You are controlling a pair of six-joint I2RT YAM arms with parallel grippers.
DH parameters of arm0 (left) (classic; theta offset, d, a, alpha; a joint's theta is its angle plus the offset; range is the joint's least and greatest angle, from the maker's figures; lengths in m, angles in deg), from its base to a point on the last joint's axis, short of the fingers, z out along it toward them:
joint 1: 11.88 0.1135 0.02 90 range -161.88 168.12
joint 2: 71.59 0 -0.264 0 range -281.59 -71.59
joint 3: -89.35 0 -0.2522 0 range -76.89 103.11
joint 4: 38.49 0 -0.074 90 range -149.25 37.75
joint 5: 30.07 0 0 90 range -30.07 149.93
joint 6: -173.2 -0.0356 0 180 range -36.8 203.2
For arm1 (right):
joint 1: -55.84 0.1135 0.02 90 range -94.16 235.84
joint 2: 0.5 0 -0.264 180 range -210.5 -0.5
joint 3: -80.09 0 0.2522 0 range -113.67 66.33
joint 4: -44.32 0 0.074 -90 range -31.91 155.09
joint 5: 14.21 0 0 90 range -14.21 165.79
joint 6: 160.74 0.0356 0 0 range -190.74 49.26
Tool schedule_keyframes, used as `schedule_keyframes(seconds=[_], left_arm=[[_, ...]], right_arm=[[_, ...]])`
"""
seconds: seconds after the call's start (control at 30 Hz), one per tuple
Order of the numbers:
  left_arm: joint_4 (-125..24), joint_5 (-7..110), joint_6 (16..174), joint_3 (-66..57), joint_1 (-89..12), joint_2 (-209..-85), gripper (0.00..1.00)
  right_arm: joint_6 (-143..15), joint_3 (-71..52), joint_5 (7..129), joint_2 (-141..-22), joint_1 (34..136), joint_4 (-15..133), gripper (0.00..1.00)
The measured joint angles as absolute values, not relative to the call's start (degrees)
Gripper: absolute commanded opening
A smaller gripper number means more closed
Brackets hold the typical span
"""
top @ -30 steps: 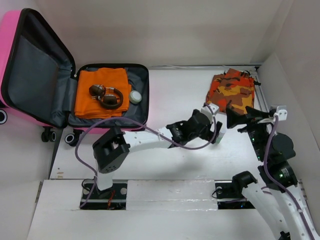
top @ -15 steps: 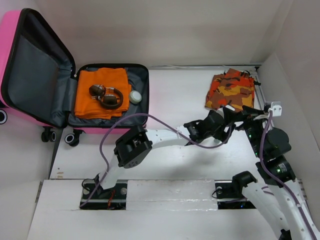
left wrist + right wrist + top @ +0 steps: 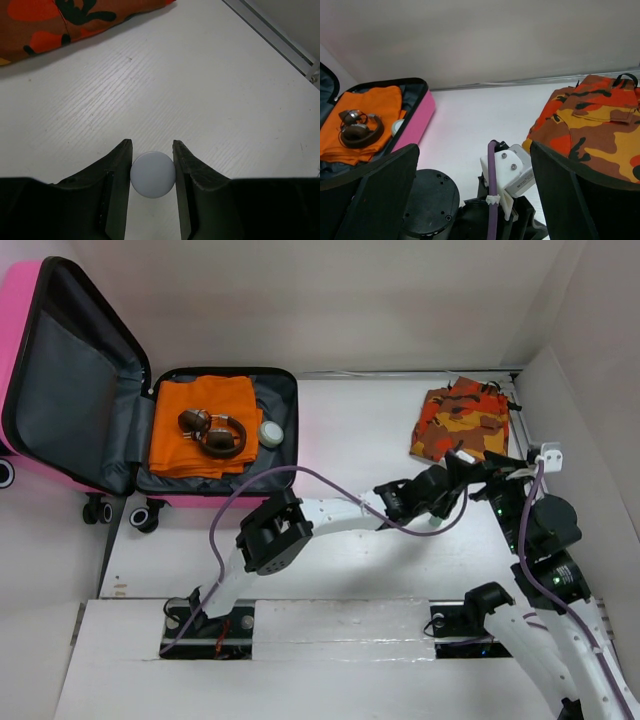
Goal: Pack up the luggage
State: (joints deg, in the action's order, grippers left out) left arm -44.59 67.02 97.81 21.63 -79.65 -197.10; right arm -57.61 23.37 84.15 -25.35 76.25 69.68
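Observation:
Bare luggage lining beside the jar lies left of my left gripper in the top view, so next I lift it there over the luggage's pink shell, lower and release.
The luggage [image 3: 22, 310] lies open at the far left: pink shell, dark grey lining, lid propped up. Its base [image 3: 416, 119] holds a folded orange cloth [image 3: 195, 405], brown headphones [image 3: 215, 432] and a small round jar [image 3: 271, 433]. My left gripper [image 3: 152, 145] is low over the table at the right, shut on a small pale grey round container [image 3: 153, 175] that touches both fingers. In the top view that gripper [image 3: 458, 483] is partly hidden under the right arm. My right gripper [image 3: 474, 150] hangs wide open just above the left wrist, holding nothing.
A folded orange, brown and black camouflage garment [image 3: 465, 420] lies at the back right, just beyond both grippers [image 3: 50, 20]. A purple cable [image 3: 300, 475] loops off the left arm. White walls close the table at the back and right [image 3: 590, 390].
The left arm stretched further right under the right arm, and its jaws closed from wide open onto the round container. The right arm came down slightly over the left wrist, still open.

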Motion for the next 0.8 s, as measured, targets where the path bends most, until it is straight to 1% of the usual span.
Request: schedule_keyframes(seconds=[0.1, 0.2, 0.27, 0.43, 0.57, 0.67, 0.8], left_arm=[[-43.3, 68.0, 97.9, 20.5, -79.6, -196.7, 0.0], [-42.8, 71.0, 98.1, 17.2, -79.9, -194.4, 0.0], [-44.3, 75.5, 98.1, 13.9, -80.1, -191.5, 0.0], [-50.4, 84.9, 98.4, 4.4, -77.7, -180.2, 0.0], [-53.8, 89.9, 101.6, -0.4, -69.3, -168.7, 0.0], [-54.2, 93.5, 104.9, -3.2, -59.2, -160.7, 0.0], [-55.2, 95.4, 109.7, -6.7, -46.7, -153.9, 0.01]], right_arm=[[-57.6, 23.4, 84.2, -25.6, 76.2, 69.7, 0.98], [-57.6, 23.4, 84.2, -25.8, 76.2, 69.7, 0.98], [-57.6, 23.4, 84.2, -25.7, 76.2, 69.7, 0.98], [-57.6, 23.4, 84.1, -25.7, 76.2, 69.7, 0.98], [-57.6, 23.4, 83.5, -25.7, 76.2, 69.7, 0.98], [-57.6, 23.4, 82.9, -25.7, 76.2, 69.6, 0.98], [-57.6, 23.8, 81.9, -25.7, 76.2, 69.6, 0.98]])
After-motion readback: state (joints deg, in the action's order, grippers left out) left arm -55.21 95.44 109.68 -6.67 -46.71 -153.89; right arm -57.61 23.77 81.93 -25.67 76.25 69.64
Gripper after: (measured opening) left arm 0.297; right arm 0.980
